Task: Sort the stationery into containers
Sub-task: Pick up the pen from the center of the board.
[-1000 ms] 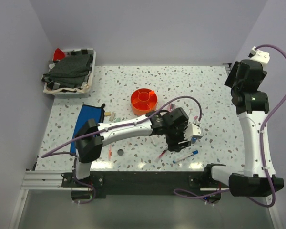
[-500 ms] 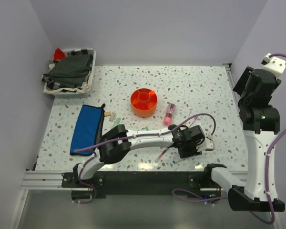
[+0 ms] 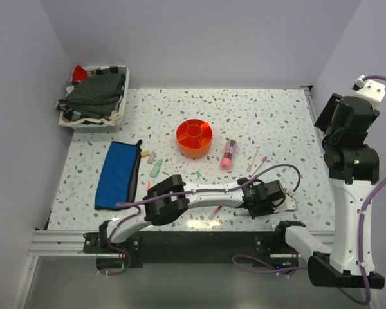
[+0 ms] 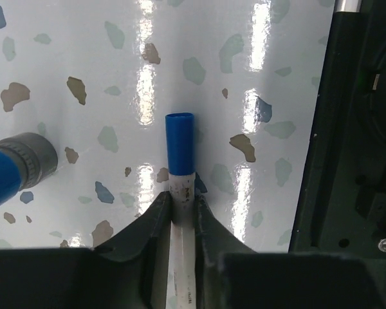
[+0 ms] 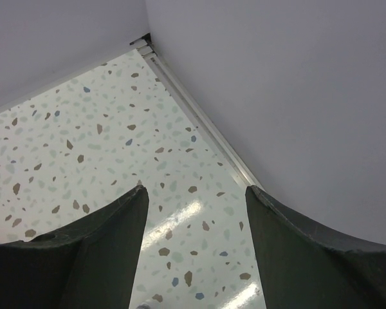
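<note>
My left gripper should lift outward and to the left in the top view, and tilt the pen steeply over the orange organiser's far section (image 3: 194,123), which opens upward.
My left gripper (image 4: 181,203) is shut on a white pen with a blue cap (image 4: 180,145), low over the speckled table by its front edge; in the top view it is at the front right (image 3: 262,203). My right gripper (image 5: 196,193) is open and empty, raised high by the right wall. The orange organiser (image 3: 194,137) stands mid-table and the blue pouch (image 3: 118,174) lies at the left. A fat pink tube (image 3: 228,154) and thin pens (image 3: 253,158) lie right of the organiser, a red pen (image 3: 215,210) in front of it, and small erasers (image 3: 156,168) between it and the pouch.
A white tray of dark cloth (image 3: 93,96) sits at the back left. A blue item with a grey end (image 4: 16,168) lies left of the held pen. The black front rail (image 4: 360,129) is close on the right of the left gripper.
My left arm has swung right and towards the front edge, and its jaws have closed on the blue-capped pen. The right arm has risen a little and shifted over.
</note>
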Tool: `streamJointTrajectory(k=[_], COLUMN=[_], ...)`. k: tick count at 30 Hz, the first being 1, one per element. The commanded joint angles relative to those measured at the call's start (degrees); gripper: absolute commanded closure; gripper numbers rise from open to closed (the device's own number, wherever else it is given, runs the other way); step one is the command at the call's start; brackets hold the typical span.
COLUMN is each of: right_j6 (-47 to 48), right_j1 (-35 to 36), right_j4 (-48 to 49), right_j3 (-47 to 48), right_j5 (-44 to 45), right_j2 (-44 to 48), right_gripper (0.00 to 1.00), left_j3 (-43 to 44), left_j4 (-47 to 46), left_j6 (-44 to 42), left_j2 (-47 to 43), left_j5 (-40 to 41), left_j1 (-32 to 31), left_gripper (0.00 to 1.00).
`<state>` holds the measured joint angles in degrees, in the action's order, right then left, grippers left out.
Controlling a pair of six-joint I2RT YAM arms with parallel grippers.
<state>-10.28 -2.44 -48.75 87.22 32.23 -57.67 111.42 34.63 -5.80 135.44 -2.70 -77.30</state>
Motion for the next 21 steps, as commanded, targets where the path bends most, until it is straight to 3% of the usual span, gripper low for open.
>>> streamJointTrajectory(k=[1, 2, 9, 15, 17, 21], right_j6=[0.26, 0.61, 2.11, 2.11, 2.11, 4.39], right_j1=[-0.29, -0.29, -0.29, -0.29, -0.29, -0.29], right_j4=[-0.82, -0.73, 0.94, 3.30, 4.62, 10.76], right_j3=[3.83, 4.18, 3.84, 1.64, -0.11, -4.24], right_j5=[-0.15, -0.23, -1.03, -4.09, -8.46, -20.23], right_j2=[-0.34, -0.51, 0.28, 0.01, 0.28, 1.50], right_gripper=[0.35, 0.35, 0.35, 0.35, 0.35, 0.33], left_j3=[1.09, 0.13, -5.51, -4.36, -9.26, -23.41], left_j4=[0.43, 0.70, 2.97, 5.19, 0.90, -24.00], left_j6=[-0.17, -0.26, -2.79, -10.51, -12.56, -11.96], left_j2=[2.20, 0.98, -15.80, -30.57, -36.69, -46.83], left_j5=[-0.73, -1.51, -9.60, -19.43, -18.93, -24.95], left_j1=[-0.31, -0.14, 3.46, 11.89, 16.20, 27.00], left_gripper=[0.95, 1.00, 1.00, 1.00, 1.00, 1.00])
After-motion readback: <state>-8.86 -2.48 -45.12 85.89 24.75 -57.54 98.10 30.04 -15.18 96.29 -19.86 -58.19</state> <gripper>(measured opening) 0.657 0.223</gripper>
